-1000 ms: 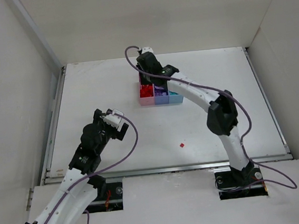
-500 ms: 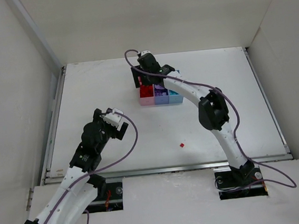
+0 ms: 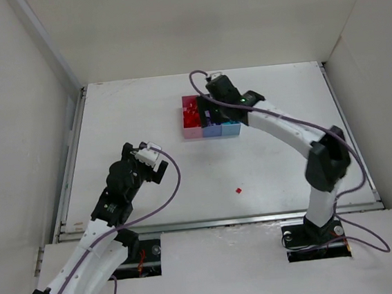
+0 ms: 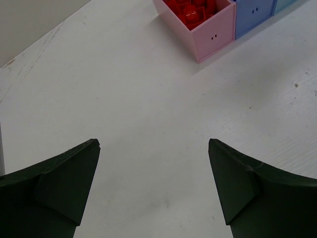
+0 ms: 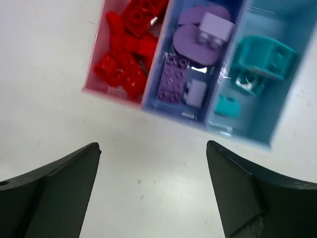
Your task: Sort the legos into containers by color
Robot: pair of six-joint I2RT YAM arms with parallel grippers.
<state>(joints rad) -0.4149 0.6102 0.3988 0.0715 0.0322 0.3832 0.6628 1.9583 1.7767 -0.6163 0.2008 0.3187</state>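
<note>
I'll first move my right gripper back from the bins, to get down onto the tiny red lego near the front, the only lego still outside them.
The three joined containers stand at the table's far middle: a pink bin (image 5: 113, 95) with red legos (image 5: 124, 54), a purple-blue bin (image 5: 173, 111) with lilac legos (image 5: 198, 29), and a light blue bin (image 5: 247, 134) with teal legos (image 5: 260, 59). My right gripper (image 5: 152, 148) hovers open and empty just in front of the bins, seen over them in the top view (image 3: 215, 116). One tiny red lego (image 3: 238, 191) lies alone on the table near the front. My left gripper (image 4: 153, 144) is open and empty above bare table at the left, facing the pink bin (image 4: 213, 29).
White walls enclose the table (image 3: 287, 152) on the left, back and right. A raised rail (image 3: 217, 221) runs along the near edge by the arm bases. The right arm (image 3: 292, 134) arches over the table's right half.
My right gripper has opened from shut and shifted right from over the pink bin toward the middle bin; its arm has swung outward. The left arm has not moved.
</note>
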